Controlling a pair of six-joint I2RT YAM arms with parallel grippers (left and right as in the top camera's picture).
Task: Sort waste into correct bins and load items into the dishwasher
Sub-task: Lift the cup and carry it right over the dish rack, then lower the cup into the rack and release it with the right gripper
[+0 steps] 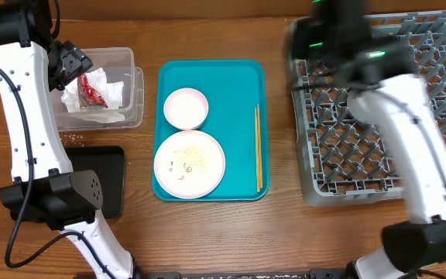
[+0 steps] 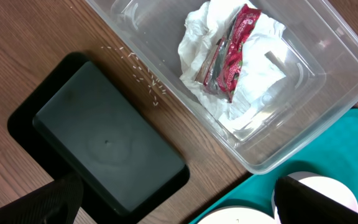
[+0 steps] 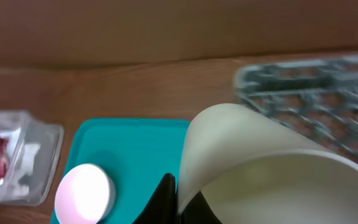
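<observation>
The cup comes free in the rack's tray-side wires next, as my right gripper draws back and down with a turn, since these wires stand empty.
My right gripper is shut on the rim of the grey-white cup, which is held tilted above the grey dish rack's left edge. In the overhead view the arm hides the cup. On the teal tray lie the small pink dish, the large pale pink plate with crumbs on it, and wooden chopsticks. My left gripper hangs open and empty beside the clear tub, which holds white napkins and a red wrapper.
The black tray sits in front of the tub, with loose rice grains on the wood between them. The dish rack fills the right side of the table. My right arm reaches across the rack.
</observation>
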